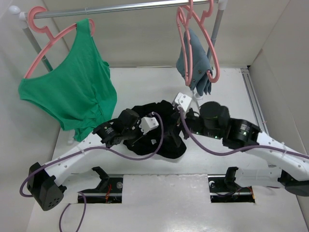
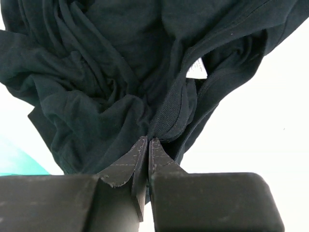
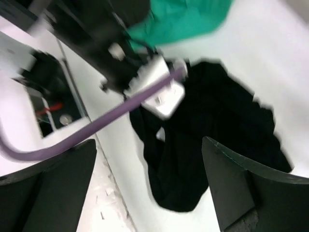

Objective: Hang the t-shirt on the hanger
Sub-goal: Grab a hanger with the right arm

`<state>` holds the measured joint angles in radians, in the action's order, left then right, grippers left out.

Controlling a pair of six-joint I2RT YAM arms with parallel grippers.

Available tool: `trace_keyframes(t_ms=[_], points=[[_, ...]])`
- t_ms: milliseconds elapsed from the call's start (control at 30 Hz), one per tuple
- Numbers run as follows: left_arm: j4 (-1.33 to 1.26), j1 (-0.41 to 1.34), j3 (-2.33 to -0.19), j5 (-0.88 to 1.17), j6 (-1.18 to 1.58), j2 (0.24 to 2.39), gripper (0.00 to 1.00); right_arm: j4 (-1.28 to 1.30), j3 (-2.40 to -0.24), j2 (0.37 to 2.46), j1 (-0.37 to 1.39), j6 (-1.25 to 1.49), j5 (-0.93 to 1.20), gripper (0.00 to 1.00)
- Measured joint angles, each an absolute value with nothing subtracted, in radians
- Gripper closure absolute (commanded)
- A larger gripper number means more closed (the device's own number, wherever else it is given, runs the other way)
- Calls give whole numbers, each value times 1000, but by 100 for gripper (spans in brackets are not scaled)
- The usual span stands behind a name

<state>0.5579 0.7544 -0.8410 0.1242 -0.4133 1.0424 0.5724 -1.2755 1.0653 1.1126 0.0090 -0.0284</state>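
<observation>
The right gripper will next rise and tilt up and outward to close on the bare pink hanger arm (image 1: 189, 63), because that arm hangs above and outward of it.
The black t-shirt (image 1: 161, 137) lies crumpled on the white table between the two arms. My left gripper (image 2: 148, 141) is shut on its ribbed neckband, just below the white label (image 2: 197, 69). In the top view this left gripper (image 1: 160, 127) reaches into the cloth from the left. My right gripper (image 3: 149, 186) is open and holds nothing, hovering above the t-shirt (image 3: 217, 125); the view is blurred. From above, the right gripper (image 1: 179, 114) sits at the cloth's right edge. A bare pink hanger arm (image 1: 213, 53) hangs from the rail; I cannot tell whether it is a separate hanger.
A green top (image 1: 72, 92) hangs on a pink hanger (image 1: 46, 41) at the rail's left. A grey-blue garment (image 1: 193, 60) hangs at the rail's right. The metal rail (image 1: 120, 7) crosses the back. White walls enclose the table; purple cables (image 1: 145, 154) trail from both arms.
</observation>
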Motion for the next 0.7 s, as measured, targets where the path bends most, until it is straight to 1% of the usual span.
trace_keyframes(t_ms=[67, 167, 267, 367, 467, 567, 700], points=[[557, 755, -841, 128, -409, 1042, 100, 587, -1378, 1083, 1112, -22, 10, 7], [556, 755, -841, 130, -403, 1044, 100, 602, -1531, 1125, 1112, -57, 50, 13], [560, 751, -841, 126, -402, 1051, 100, 579, -1668, 1164, 1113, -72, 59, 14], [561, 750, -841, 126, -402, 1056, 100, 579, -1852, 1228, 1114, -95, 35, 14], [562, 744, -841, 126, -402, 1056, 100, 567, -2017, 1295, 1112, -114, -67, 14], [562, 735, -842, 128, -402, 1058, 100, 559, -2107, 1340, 1079, -126, -215, 14], [567, 730, -852, 127, -402, 1061, 100, 561, -2158, 1409, 940, -134, -353, 16]])
